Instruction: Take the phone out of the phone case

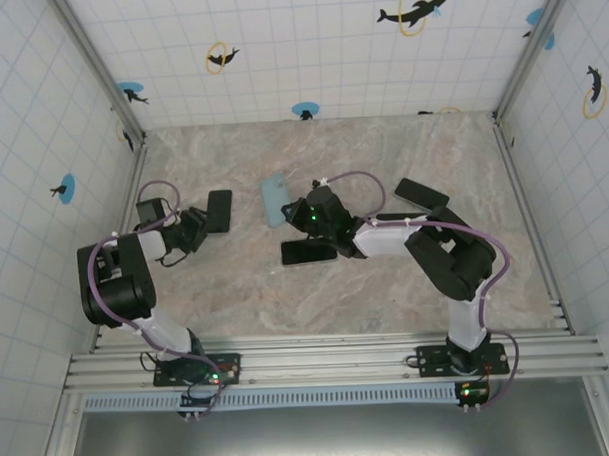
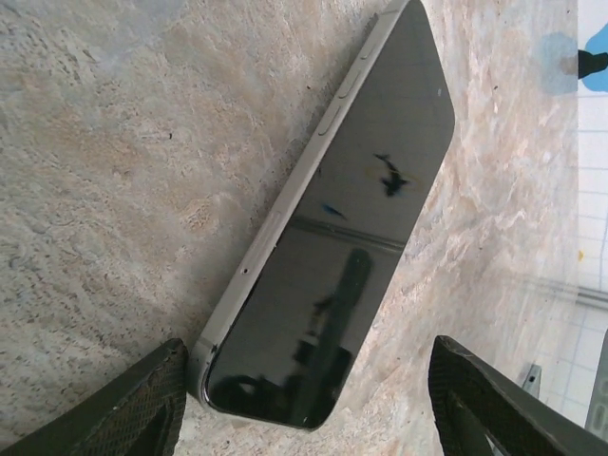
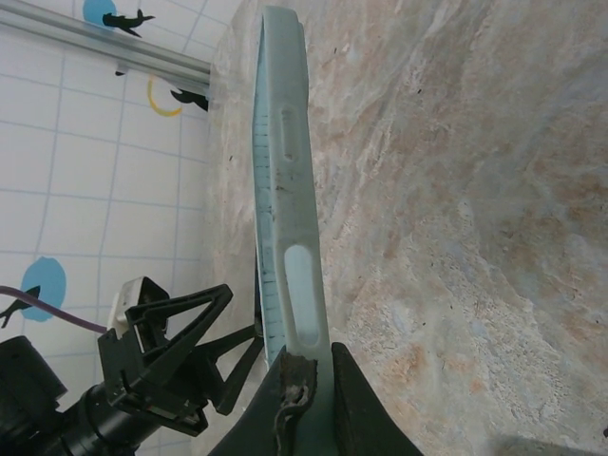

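The empty case is still above the table, so my right gripper moves toward the grey-framed phone and down to the bare marble beside it next, then releases.
A black phone [image 2: 342, 237] with a grey frame lies flat, screen up, on the marble table; in the top view the phone [image 1: 219, 209] is left of centre. My left gripper [image 2: 309, 408] is open by its near end, one finger [image 2: 142, 404] beside the phone's corner and the other well clear. The left gripper [image 1: 195, 230] sits just left of the phone. My right gripper [image 3: 309, 399] is shut on the lower edge of the pale blue phone case [image 3: 285, 237], which it holds edge-on above the table. The case [image 1: 274, 199] is empty, near the table's middle.
Three more black phone-like slabs lie on the table, one [image 1: 308, 252] below the right gripper [image 1: 298, 212], one [image 1: 421, 194] partly under the right arm, one at the right. Tiled walls with metal posts enclose the table. The left arm's gripper [image 3: 180, 351] is left of the case, beyond the black phone.
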{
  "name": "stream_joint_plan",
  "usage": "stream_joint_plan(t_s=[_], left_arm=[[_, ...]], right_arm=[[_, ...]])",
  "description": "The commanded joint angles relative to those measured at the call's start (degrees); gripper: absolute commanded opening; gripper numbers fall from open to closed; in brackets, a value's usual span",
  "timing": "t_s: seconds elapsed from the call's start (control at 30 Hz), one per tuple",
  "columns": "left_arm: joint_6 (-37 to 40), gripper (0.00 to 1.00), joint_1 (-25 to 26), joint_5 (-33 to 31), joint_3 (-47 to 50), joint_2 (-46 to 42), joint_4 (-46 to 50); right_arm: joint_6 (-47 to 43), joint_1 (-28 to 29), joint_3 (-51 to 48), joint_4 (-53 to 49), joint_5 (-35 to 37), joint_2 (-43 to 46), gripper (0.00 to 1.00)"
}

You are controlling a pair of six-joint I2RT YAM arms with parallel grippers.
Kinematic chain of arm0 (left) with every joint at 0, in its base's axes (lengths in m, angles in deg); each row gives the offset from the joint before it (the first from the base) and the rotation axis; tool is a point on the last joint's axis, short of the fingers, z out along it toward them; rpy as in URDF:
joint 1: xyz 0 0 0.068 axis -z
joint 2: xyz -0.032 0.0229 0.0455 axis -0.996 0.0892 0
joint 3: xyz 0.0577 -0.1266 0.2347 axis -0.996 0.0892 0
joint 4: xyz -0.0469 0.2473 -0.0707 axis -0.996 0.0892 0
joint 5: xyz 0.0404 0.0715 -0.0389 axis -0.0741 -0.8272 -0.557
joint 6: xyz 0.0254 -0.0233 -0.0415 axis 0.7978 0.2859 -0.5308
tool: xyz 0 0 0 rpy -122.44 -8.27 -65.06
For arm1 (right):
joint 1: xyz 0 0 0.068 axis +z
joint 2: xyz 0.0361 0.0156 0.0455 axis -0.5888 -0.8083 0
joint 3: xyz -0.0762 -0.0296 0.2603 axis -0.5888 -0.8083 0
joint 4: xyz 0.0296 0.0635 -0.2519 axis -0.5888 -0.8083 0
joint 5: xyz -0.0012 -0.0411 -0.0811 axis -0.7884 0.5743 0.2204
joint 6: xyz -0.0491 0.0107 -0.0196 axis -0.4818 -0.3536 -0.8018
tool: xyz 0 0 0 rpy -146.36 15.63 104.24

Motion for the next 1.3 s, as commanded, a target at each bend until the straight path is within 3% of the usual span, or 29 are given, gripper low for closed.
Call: stream_joint_plan(t_s=[0.0, 0.37, 0.63, 0.9, 1.27], left_arm=[[3.8, 0.72, -0.4, -6.7, 0.6, 1.0, 10.6], [6.0, 0.81, -0.4, -6.6, 1.3, -8.2, 14.5], [4.1, 0.89, -0.4, -5.2, 5.4, -19.9, 15.2], [2.5, 0.9, -0.4, -5.3, 7.8, -27.9, 17.2], [1.8, 0.9, -0.4, -4.9, 8.9, -32.1, 18.5]], right_arm=[[0.9, 1.2, 2.6, 0.7, 3.3, -1.9, 0.0], [5.5, 5.6, 10.5, -3.2, 13.2, -9.4, 0.01], [5.6, 6.7, 20.9, -8.4, 13.1, -17.5, 0.02], [6.2, 7.4, 29.2, -12.3, 12.4, -24.0, 0.03], [6.7, 8.4, 33.4, -14.1, 11.1, -27.3, 0.16]])
